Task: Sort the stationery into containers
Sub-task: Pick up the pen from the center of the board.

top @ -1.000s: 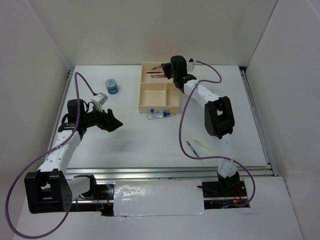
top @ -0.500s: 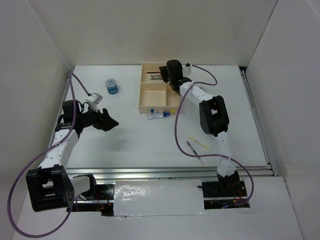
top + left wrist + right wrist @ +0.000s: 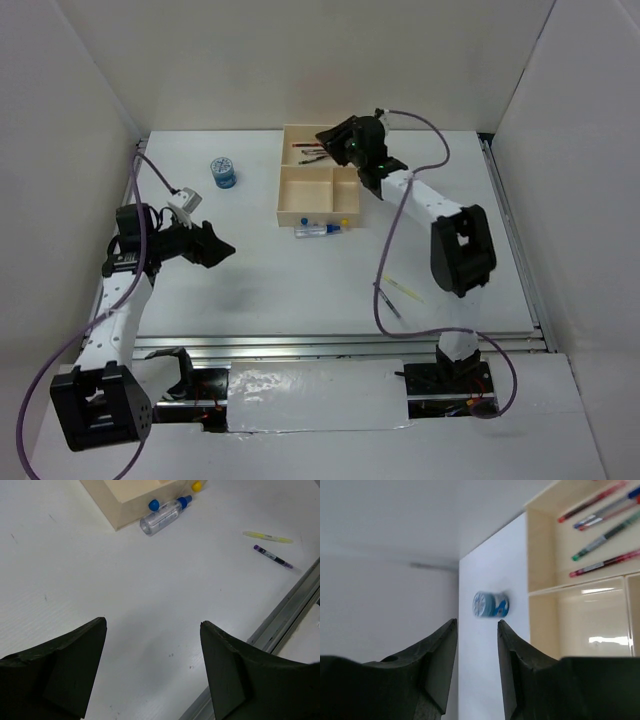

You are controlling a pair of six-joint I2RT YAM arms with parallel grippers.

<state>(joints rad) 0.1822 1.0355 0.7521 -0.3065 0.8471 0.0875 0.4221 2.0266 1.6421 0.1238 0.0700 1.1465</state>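
Note:
The robot should next bring its open right gripper back from the tray and down onto the yellow pen (image 3: 405,289) near its barcode end, since that pen is still loose outside the compartments.
The cream tray (image 3: 281,190) stands at the table's far middle, with several pens (image 3: 310,150) lying in its long compartment (image 3: 600,530). My right gripper (image 3: 333,138) hovers tilted over that compartment, open, with nothing between its fingers (image 3: 476,625). A blue-and-white cylinder (image 3: 223,172) stands left of the tray, blurred in the right wrist view (image 3: 490,605). A clear bottle (image 3: 164,516), a blue piece (image 3: 154,505) and a yellow piece (image 3: 197,486) lie by the tray's near wall. A yellow pen (image 3: 267,537) and a purple pen (image 3: 272,556) lie at the near right. My left gripper (image 3: 215,245) is open and empty (image 3: 152,625).
White walls close in the table on the left, back and right. A metal rail (image 3: 290,615) runs along the near edge. The right arm's purple cable (image 3: 385,260) hangs over the two loose pens. The two middle tray compartments (image 3: 305,185) hold nothing I can see.
My right gripper opened from shut, then rose and tilted over the long compartment. The left arm drew back a little to the left, its gripper still open.

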